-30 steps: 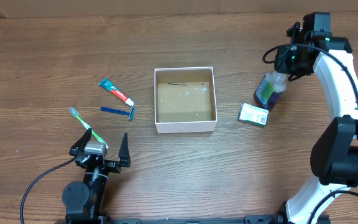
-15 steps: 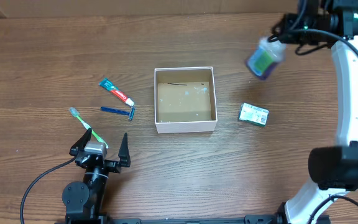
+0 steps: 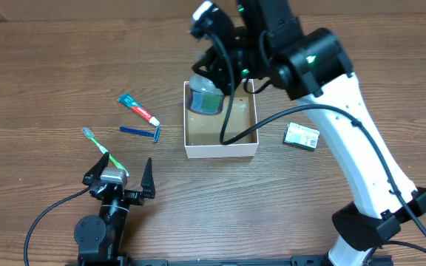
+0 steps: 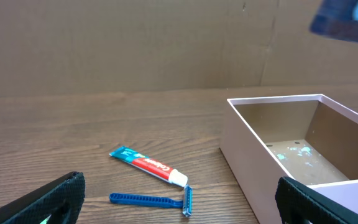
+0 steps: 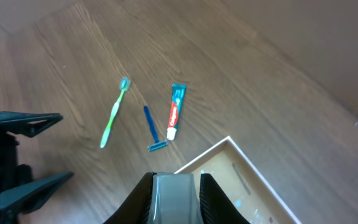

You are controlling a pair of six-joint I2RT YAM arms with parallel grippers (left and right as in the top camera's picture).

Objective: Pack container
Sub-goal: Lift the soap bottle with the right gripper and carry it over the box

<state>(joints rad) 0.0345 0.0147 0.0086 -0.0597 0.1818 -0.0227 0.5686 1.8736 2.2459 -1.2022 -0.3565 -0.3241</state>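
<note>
My right gripper is to lower the pump bottle next and release it on the container's bare bottom, at its far corner by the toothpaste tube, as that corner is below.
The container (image 3: pixel 220 151) is a square white-walled box with a brown floor at mid-table; it also shows in the left wrist view (image 4: pixel 253 143) and the right wrist view (image 5: pixel 219 151). My right gripper (image 5: pixel 174 199) is shut on the clear pump bottle with dark liquid (image 3: pixel 205 98), holding it in the air above the container's left part. My left gripper (image 3: pixel 120 183) is open and empty near the front left. A toothpaste tube (image 3: pixel 138 108), a blue razor (image 3: pixel 140 131) and a green toothbrush (image 3: pixel 102 150) lie left of the container.
A small green and white box (image 3: pixel 302 136) lies right of the container. A cardboard wall (image 4: pixel 166 43) stands behind the table.
My right arm has swung left with the pump bottle, from right of the container at the back to above the container. The left arm has not moved.
</note>
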